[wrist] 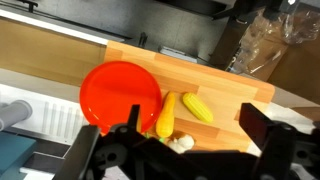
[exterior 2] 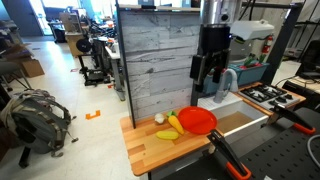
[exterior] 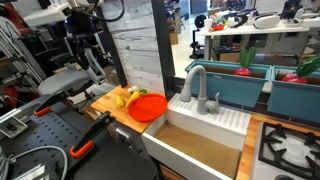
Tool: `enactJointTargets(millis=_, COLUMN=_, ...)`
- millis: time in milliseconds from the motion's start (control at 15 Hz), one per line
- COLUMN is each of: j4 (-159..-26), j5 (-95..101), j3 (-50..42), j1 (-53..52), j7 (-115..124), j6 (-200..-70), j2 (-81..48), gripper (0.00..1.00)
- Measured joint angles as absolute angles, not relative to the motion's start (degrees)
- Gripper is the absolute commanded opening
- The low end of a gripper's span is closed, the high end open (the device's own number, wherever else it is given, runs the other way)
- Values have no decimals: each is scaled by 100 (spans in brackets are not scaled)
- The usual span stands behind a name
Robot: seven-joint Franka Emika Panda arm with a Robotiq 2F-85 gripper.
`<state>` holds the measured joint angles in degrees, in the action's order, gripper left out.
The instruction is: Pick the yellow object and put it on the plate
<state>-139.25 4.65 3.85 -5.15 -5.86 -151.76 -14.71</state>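
My gripper moves wide open down onto the middle of the corn cob (exterior 2: 168,134) (wrist: 197,107) next, because bare wood along both its sides leaves room for the fingers.
The round orange-red plate (wrist: 118,92) lies on the wooden counter and shows in both exterior views (exterior: 148,108) (exterior 2: 198,121). Two yellow items lie beside it. One is a smooth orange-yellow elongated fruit (wrist: 166,115) (exterior 2: 176,123) touching the plate's rim. The other is a brighter yellow corn cob (wrist: 197,107) (exterior 2: 168,134) a little further off. They show as a yellow cluster (exterior: 125,98) in an exterior view. My gripper (wrist: 193,122) (exterior 2: 208,82) is open and empty. It hangs well above the counter, over the yellow items and the plate's edge.
A small white garlic-like item (wrist: 180,143) (exterior 2: 159,118) lies next to the yellow items. A white sink with a grey faucet (exterior: 197,85) adjoins the counter (exterior: 112,108). A grey plank wall (exterior 2: 155,55) stands behind it. A stove top (exterior: 290,145) lies past the sink.
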Motion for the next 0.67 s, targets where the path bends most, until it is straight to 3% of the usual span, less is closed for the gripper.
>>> enactJointTargets(millis=667, j4=-12281, j5=1188, j3=266, j1=-1257, j7=-257, j6=-15658, j2=-3801, gripper=100)
